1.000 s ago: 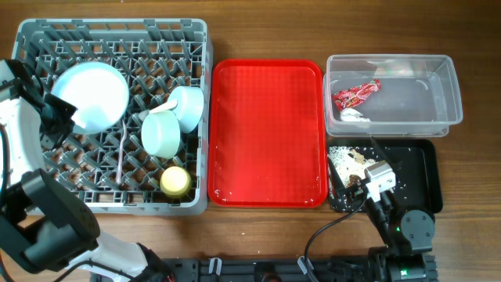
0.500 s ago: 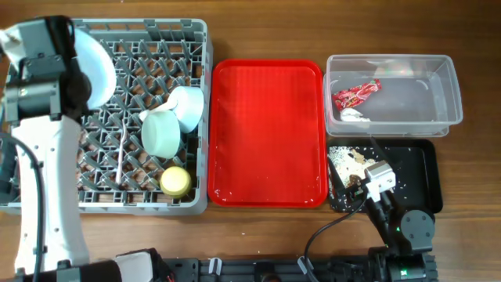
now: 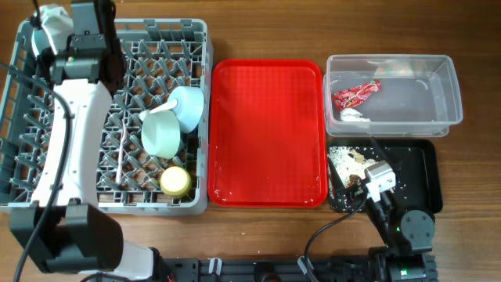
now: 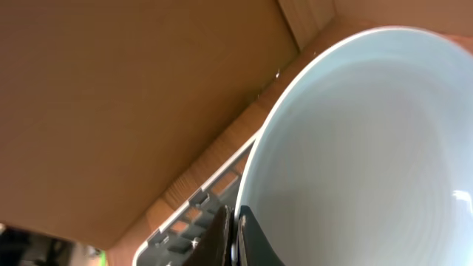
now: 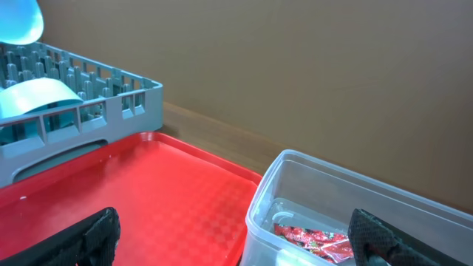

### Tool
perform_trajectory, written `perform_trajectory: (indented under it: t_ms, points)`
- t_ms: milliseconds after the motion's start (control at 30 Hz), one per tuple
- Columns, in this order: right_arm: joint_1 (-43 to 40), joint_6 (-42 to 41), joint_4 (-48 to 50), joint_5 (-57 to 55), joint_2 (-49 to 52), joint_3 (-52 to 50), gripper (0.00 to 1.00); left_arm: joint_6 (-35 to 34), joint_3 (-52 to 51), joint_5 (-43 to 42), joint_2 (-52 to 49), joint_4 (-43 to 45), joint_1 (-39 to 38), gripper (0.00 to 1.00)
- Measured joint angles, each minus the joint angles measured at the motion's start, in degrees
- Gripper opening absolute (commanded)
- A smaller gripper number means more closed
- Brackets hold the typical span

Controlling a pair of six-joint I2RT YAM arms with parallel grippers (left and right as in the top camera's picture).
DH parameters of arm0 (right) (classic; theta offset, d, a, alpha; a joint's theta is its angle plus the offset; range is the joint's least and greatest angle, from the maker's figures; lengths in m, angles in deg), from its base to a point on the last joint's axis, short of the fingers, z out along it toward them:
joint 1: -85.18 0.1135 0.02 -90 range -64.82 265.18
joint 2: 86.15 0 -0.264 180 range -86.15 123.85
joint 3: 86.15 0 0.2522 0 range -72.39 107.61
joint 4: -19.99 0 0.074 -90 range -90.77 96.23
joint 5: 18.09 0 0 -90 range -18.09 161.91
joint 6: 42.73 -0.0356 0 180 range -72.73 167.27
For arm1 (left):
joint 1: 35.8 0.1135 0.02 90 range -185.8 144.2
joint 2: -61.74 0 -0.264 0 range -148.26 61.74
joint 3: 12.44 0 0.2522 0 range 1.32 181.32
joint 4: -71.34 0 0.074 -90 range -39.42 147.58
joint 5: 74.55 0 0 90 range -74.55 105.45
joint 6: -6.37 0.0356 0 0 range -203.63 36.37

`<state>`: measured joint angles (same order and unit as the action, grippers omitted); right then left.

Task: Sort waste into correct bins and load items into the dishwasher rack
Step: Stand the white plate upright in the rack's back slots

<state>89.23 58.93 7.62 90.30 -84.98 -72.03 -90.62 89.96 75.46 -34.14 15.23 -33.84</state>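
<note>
The robot needs to move its left gripper to that gripper's right in the overhead view, lower the plate (image 4: 362, 148) and let go, because empty rack wires beyond the bowls lie below it that way.
My left gripper (image 4: 235, 238) is shut on the rim of the round pale blue plate (image 4: 362, 148). It holds the plate on edge over the back left of the grey dishwasher rack (image 3: 78, 192). In the overhead view the left gripper (image 3: 91, 14) and arm hide most of the plate. The plate also shows above the rack in the right wrist view (image 5: 18, 18). A mint bowl (image 3: 160, 135), a pale blue bowl (image 3: 189, 106), a yellow cup (image 3: 175, 181) and a white utensil (image 3: 121, 157) sit in the rack. My right gripper (image 3: 368, 182) is open and empty over the black tray (image 3: 427, 168).
The red serving tray (image 3: 268, 133) lies between the rack and the bins. The clear tub (image 3: 407, 66) holds the red wrapper (image 3: 356, 94) and white napkin (image 3: 354, 115). Food scraps (image 3: 344, 159) lie in the black tray.
My left arm has swung the plate from flat over the rack's left side up to the back left corner and tipped it on edge. The right arm has not moved.
</note>
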Motion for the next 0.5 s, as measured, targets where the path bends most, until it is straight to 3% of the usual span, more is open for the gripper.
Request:
perform_trajectory:
  t_ms: [133,233,400,500]
  points:
    - [0.0,0.0,0.0,0.0,0.0,0.0,1.00,9.9,-0.1,1.3,-1.0,10.5,0.0,0.04]
    - [0.0,0.0,0.0,0.0,0.0,0.0,1.00,23.9,-0.1,0.8,-1.0,20.0,0.0,0.04]
    - [0.0,0.0,0.0,0.0,0.0,0.0,1.00,41.8,-0.1,-5.9,-1.0,19.0,-0.1,0.04]
    - [0.0,0.0,0.0,0.0,0.0,0.0,1.00,48.6,-0.1,-8.5,-1.0,17.5,-0.2,0.04]
